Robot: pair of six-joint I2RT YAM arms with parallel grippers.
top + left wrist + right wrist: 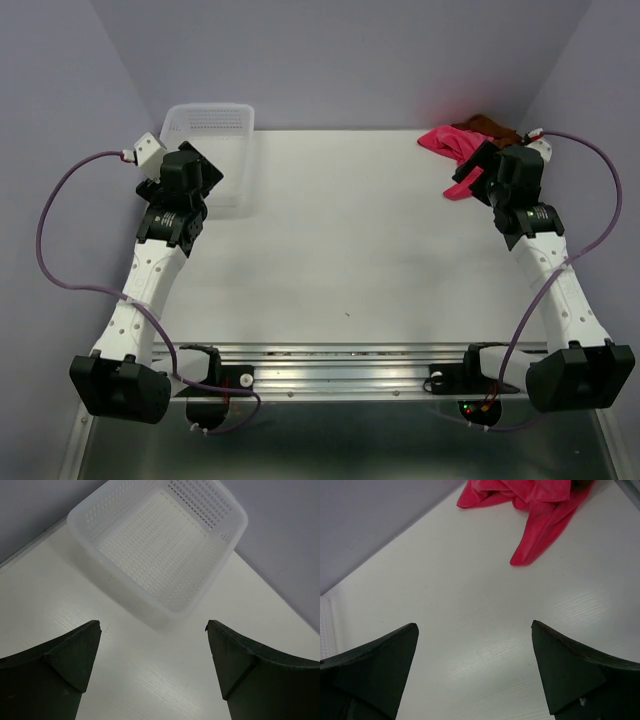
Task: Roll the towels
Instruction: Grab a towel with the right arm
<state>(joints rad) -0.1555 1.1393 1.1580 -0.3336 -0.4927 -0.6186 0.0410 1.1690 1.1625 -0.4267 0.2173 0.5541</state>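
My right gripper needs to reach outward and down next, onto the folds where the towel's tail begins, because the pink-red towel (445, 140) is crumpled beyond my open fingertips.
A bright pink-red towel (445, 140) lies crumpled at the far right corner of the white table (340, 240), with a rust brown towel (492, 127) bunched just behind it. In the right wrist view the pink-red towel (535, 502) lies ahead of the fingers, one tail pointing toward them; only a dark sliver of the brown towel shows at the top edge. My right gripper (478, 166) (475, 626) is open and empty, above the table just short of the pink-red towel. My left gripper (205, 168) (153, 625) is open and empty, just in front of the basket.
A white perforated plastic basket (208, 108) stands at the far left, empty, and shows close ahead in the left wrist view (80, 515). Lilac walls close in the back and both sides. A metal rail with the arm bases runs along the near edge (340, 355).
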